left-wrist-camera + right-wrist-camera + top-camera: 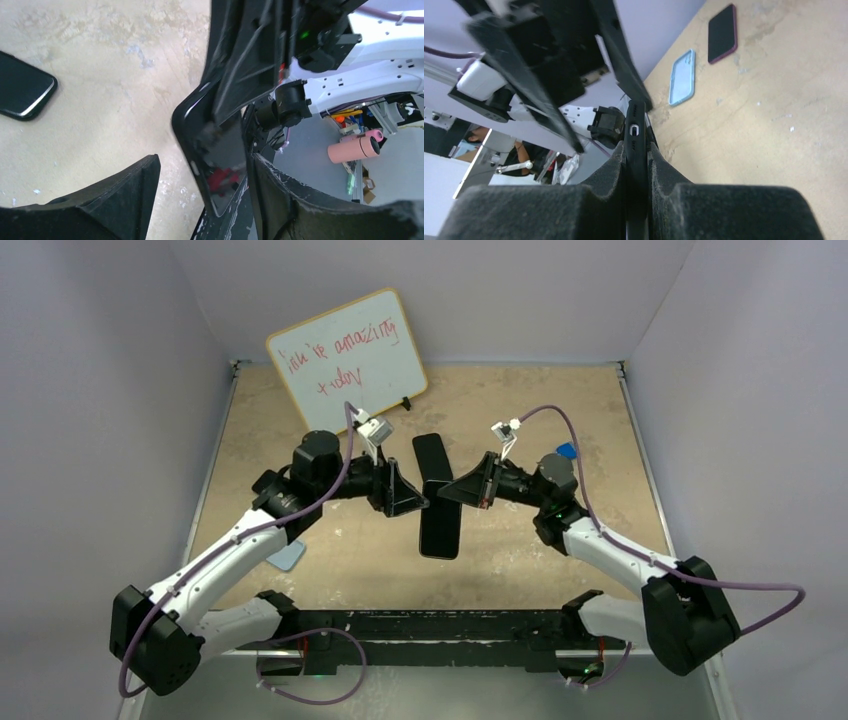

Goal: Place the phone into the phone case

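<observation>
My left gripper shifts back along the case's long edge and turns to meet it next, since the black phone case (223, 201) slants between its open fingers.
A black glossy phone (440, 525) hangs above the middle of the table. My right gripper (452, 492) is shut on it, and the right wrist view shows it edge-on between the pads (636, 147). Its rim with an oval cutout looks like a black phone case (634, 131); I cannot tell how the phone sits in it. My left gripper (415, 502) is open and straddles the same phone (220, 165). In the left wrist view the right finger (280, 190) is close to the phone and the left finger (125, 195) stands well apart.
A second dark phone (432, 455) lies flat on the table behind the grippers. A light blue case (288, 556) lies under the left arm. A small blue object (566, 450) is at the right. A whiteboard (350, 355) leans at the back.
</observation>
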You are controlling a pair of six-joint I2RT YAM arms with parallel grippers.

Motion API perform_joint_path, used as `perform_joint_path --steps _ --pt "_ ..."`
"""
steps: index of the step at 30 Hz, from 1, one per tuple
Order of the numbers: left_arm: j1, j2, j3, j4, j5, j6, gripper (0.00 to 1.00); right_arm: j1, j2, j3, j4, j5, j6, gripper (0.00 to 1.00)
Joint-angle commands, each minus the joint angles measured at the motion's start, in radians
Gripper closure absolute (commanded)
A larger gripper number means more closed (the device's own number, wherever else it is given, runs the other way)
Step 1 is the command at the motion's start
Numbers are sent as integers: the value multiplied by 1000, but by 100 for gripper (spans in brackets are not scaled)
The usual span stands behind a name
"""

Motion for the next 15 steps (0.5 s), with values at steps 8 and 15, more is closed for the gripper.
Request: perform_joint_path --steps 8,15 --pt "12 32 -119 196 114 -74 32 -3 -14 -27 423 24 159 100" --pt "12 116 -153 391 224 -190 49 -3 45 -61 547 8 224 100"
